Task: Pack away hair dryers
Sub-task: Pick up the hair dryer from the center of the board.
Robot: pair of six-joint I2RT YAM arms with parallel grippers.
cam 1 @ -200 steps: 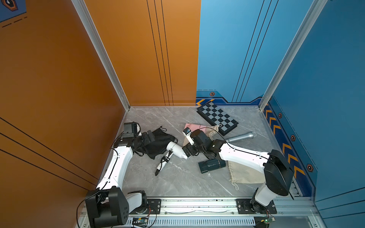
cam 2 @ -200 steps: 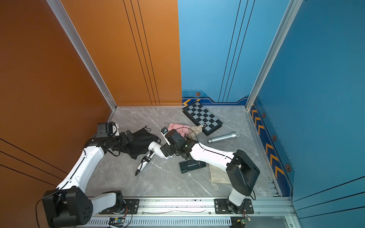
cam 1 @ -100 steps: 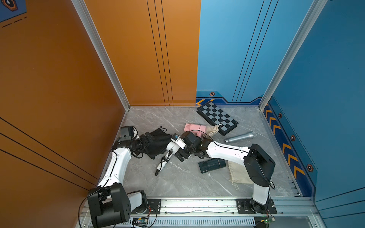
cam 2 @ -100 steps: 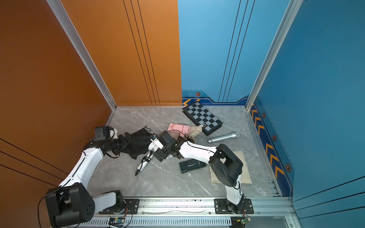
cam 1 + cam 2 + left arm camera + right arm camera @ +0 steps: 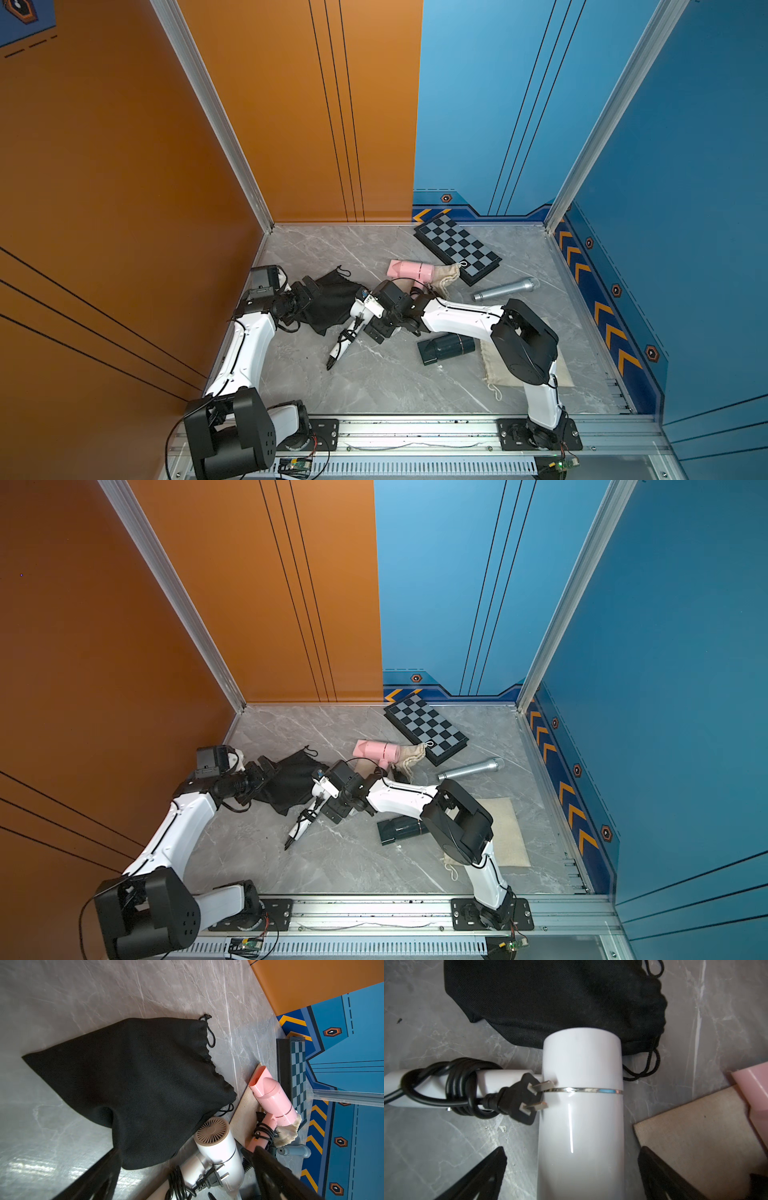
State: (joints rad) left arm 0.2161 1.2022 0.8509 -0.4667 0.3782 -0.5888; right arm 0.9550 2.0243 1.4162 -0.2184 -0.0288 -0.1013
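Observation:
Next, the right gripper moves down around the hair dryer's white body and closes on its sides, since the cord bundled round the handle leaves the body bare.
The white hair dryer (image 5: pixel 360 309) lies mid-table, its cord bundled round the folded handle (image 5: pixel 340 347). My right gripper (image 5: pixel 369 312) is open, and its jaws straddle the white barrel (image 5: pixel 581 1105) without touching it. The dryer's fan end (image 5: pixel 212 1130) rests against a black drawstring bag (image 5: pixel 332 299). At the bag's left side my left gripper (image 5: pixel 309 291) is open, one finger (image 5: pixel 97 1176) beside the cloth (image 5: pixel 135 1088). The pink hair dryer (image 5: pixel 409 269) lies further back on a beige bag. The dark hair dryer (image 5: pixel 446 348) lies in front of the right arm.
A folded chessboard (image 5: pixel 457 249) sits at the back. A silver microphone (image 5: pixel 505 289) lies to its right. One beige bag (image 5: pixel 446 274) is bunched under the pink dryer. Another beige bag (image 5: pixel 492 368) lies flat beneath the right arm. Orange and blue walls enclose three sides.
My right arm has reached left, its elbow swinging inward, so the open jaws now straddle the white dryer. The left wrist has dropped slightly. Both grippers stay open.

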